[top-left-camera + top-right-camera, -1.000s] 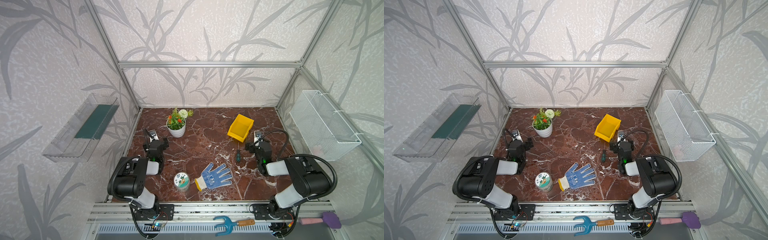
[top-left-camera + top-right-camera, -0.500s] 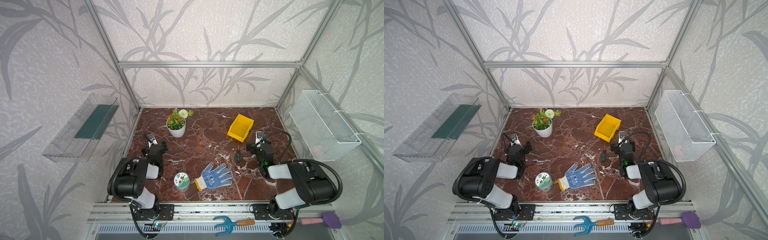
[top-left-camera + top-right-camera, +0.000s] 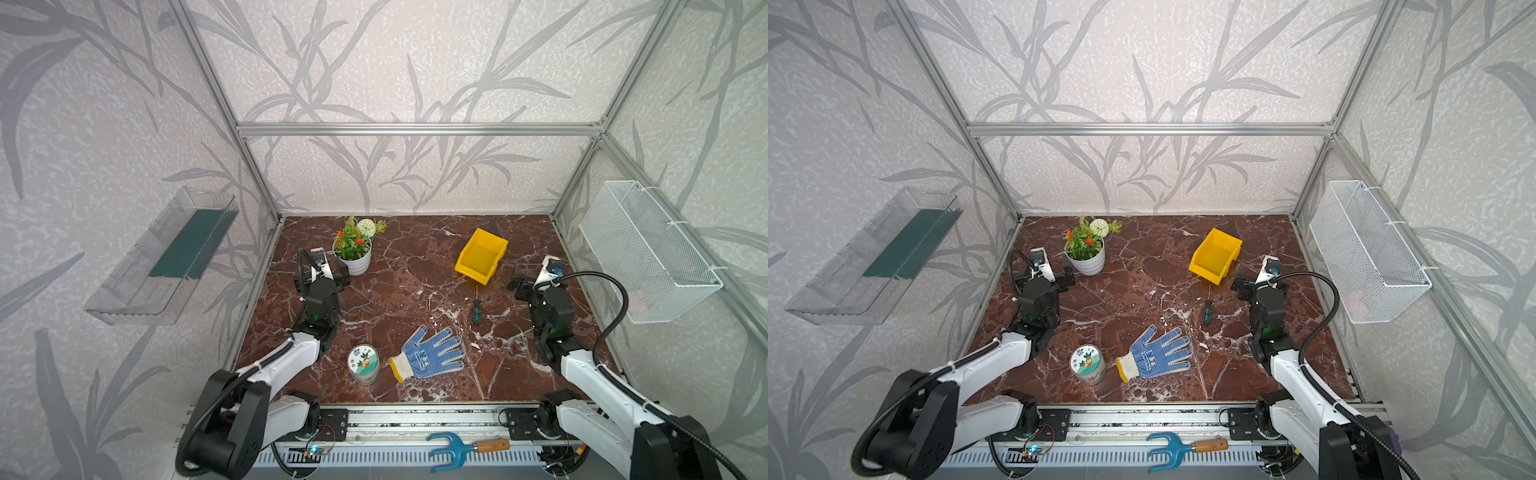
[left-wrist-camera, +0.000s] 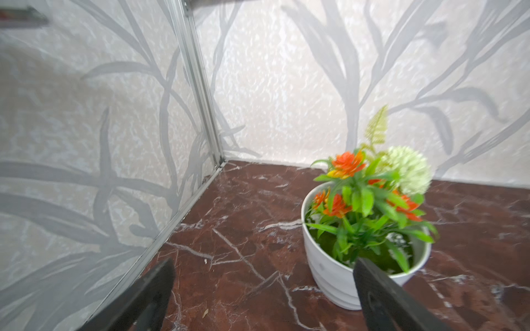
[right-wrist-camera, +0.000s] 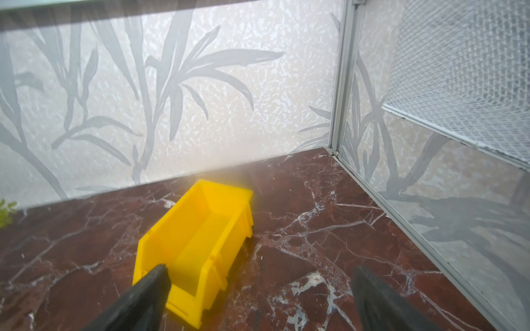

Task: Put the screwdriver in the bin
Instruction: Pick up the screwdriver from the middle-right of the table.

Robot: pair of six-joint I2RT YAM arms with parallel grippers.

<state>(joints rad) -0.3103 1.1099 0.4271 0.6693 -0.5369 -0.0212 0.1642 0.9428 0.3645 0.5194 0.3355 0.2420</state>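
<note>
The screwdriver's green handle [image 3: 476, 313] lies clear of the bin, so my right gripper tilts down, moves back and across, and lowers onto it next.
The screwdriver [image 3: 475, 312] [image 3: 1206, 311], small with a dark green and black handle, lies on the marble floor just in front of the yellow bin [image 3: 482, 255] [image 3: 1216, 257], its shaft pointing at the bin. The bin is empty in the right wrist view [image 5: 198, 240]. My right gripper [image 3: 536, 283] [image 3: 1260, 286] [image 5: 260, 270] hovers open to the right of the bin and screwdriver, holding nothing. At the left, my left gripper [image 3: 320, 277] [image 3: 1044, 282] [image 4: 263, 265] is open and empty beside the flower pot. Neither wrist view shows the screwdriver.
A white pot of artificial flowers [image 3: 354, 253] [image 4: 364, 246] stands at the back left. A blue dotted glove [image 3: 430, 353] and a round tin [image 3: 363, 365] lie near the front. A wire mesh basket [image 3: 648, 257] hangs on the right wall, a clear tray [image 3: 166, 257] on the left. A blue hand rake [image 3: 465, 448] rests on the front rail.
Both arms have unfolded and lifted their wrists higher above the floor, grippers staying open. The screwdriver, bin and glove have not moved.
</note>
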